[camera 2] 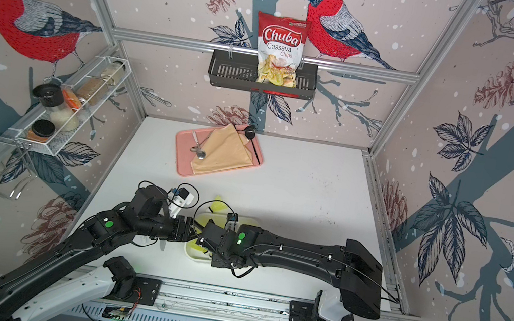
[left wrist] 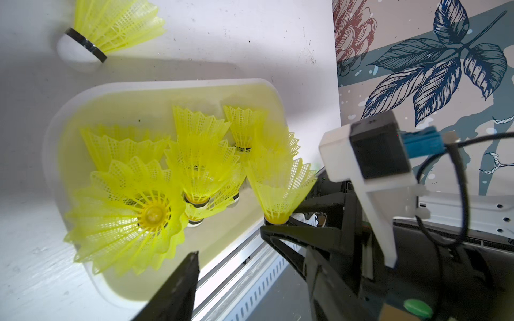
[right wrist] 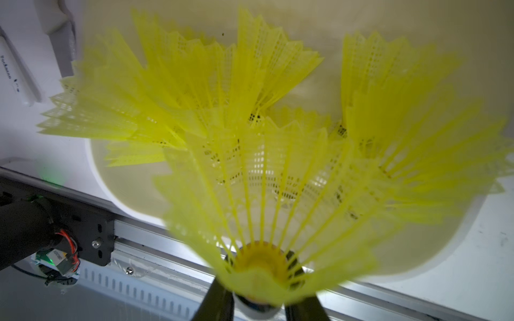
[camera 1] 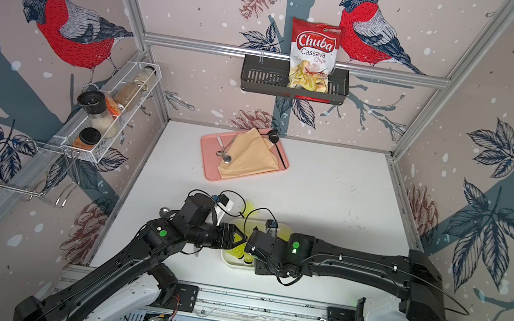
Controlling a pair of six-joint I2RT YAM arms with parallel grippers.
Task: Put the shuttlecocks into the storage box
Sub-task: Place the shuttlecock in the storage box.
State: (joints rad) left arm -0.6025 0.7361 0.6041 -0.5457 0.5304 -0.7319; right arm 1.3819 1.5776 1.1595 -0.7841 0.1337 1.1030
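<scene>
The right gripper will next move down and slightly outward to let go of the shuttlecock over the bare bottom inside the storage box's near rim (camera 1: 242,263), since the shuttlecock's white tip hangs at that rim.
The white storage box (left wrist: 167,83) sits near the table's front edge with several neon yellow shuttlecocks (left wrist: 200,161) inside. My right gripper (right wrist: 258,303) is shut on the white tip of one shuttlecock (right wrist: 264,194), held just over the box's near rim (right wrist: 133,194), skirt pointing into the box. In the left wrist view that held shuttlecock (left wrist: 281,191) hangs over the box's edge. My left gripper (left wrist: 250,278) stands open and empty beside the box. One more shuttlecock (camera 1: 249,208) lies on the table just behind the box (camera 1: 226,260); it also shows in the left wrist view (left wrist: 111,30).
Both arms meet over the box, wrists almost touching. A pink tray (camera 1: 210,157) with a cloth and spoons lies at the back. A black basket (camera 1: 262,79) with a chips bag hangs on the back wall, a wire spice rack (camera 1: 107,115) on the left wall.
</scene>
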